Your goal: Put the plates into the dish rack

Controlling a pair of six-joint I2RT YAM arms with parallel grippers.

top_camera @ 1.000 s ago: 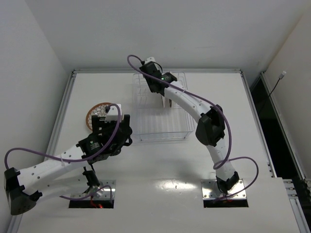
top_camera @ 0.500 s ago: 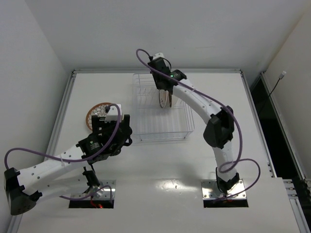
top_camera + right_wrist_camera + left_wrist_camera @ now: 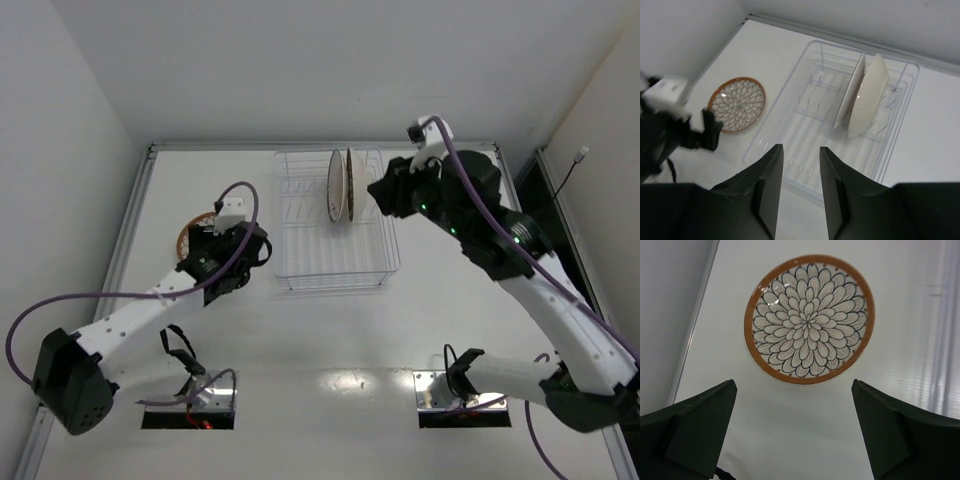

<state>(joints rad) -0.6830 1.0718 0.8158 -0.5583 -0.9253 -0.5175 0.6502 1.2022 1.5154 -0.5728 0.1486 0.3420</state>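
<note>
My left gripper moves down toward the dish rack and onto the brown-rimmed plate's rack-side rim (image 3: 870, 316) next, since the clear tabletop beside it leaves finger room.
Two plates (image 3: 337, 186) stand on edge, side by side, in the far part of the see-through dish rack (image 3: 335, 250). They also show in the right wrist view (image 3: 867, 97) inside the rack (image 3: 805, 135). A brown-rimmed plate with a white petal pattern (image 3: 809, 318) lies flat on the table left of the rack (image 3: 188, 237); it also shows in the right wrist view (image 3: 736, 104). My left gripper (image 3: 794, 390) is wide open and empty, hovering just short of that plate (image 3: 215, 245). My right gripper (image 3: 801, 150) is open and empty, raised to the right of the rack (image 3: 380, 192).
The white table has raised rails along its left (image 3: 130, 230) and far (image 3: 320, 146) edges, with white walls behind. The near half of the rack holds nothing. The arm bases (image 3: 460, 390) sit at the near edge.
My right gripper has let go of a plate, which now stands in the rack, and has pulled up and away to the right. My left arm has reached slightly farther toward the flat plate.
</note>
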